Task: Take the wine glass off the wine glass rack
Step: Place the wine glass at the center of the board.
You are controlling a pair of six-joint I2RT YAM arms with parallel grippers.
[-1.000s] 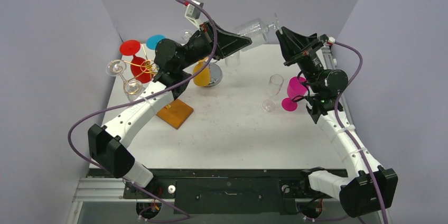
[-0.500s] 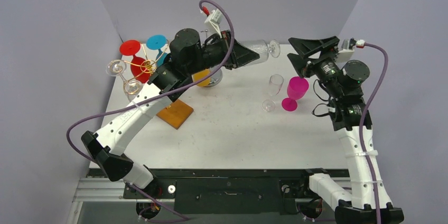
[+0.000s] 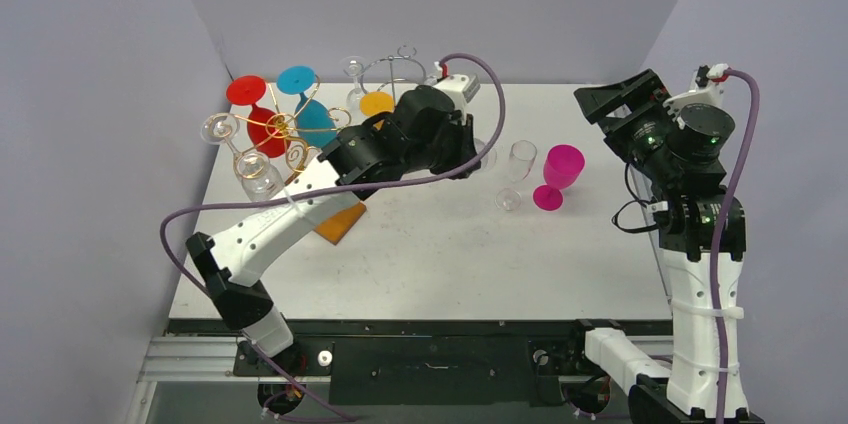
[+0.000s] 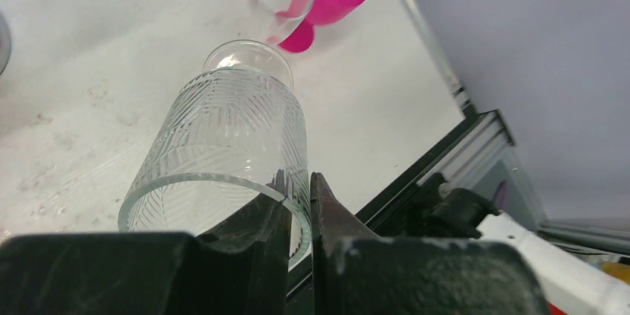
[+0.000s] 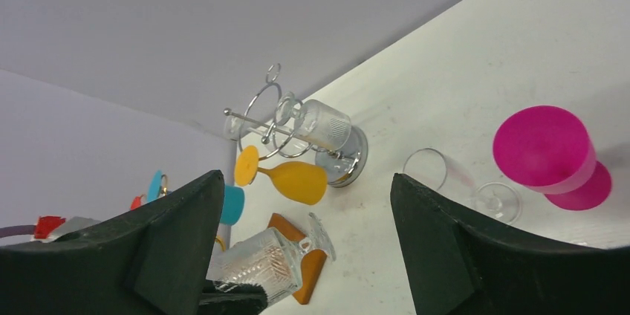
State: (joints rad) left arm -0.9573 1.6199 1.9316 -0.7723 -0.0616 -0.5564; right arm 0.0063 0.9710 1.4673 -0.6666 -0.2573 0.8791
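Observation:
The foot of the held wine glass is still above the table. My left gripper will next move down toward the clear flute, onto the bare table beside it.
A clear, ribbed wine glass hangs tilted above the table, its rim pinched between the fingers of my left gripper, which is shut on it. From above, that glass peeks out past the left gripper near the table's middle, away from the chrome wine glass rack. The rack carries a yellow glass and another clear ribbed glass. My right gripper hovers high at the right, open and holding nothing.
A pink glass and a clear flute stand just right of the held glass. A gold rack with red, blue and clear glasses sits at the left on an orange wooden base.
The right gripper opened, let go of the glass's foot and drew back up to the right. The left arm brought the glass from high at the back down toward the table's middle.

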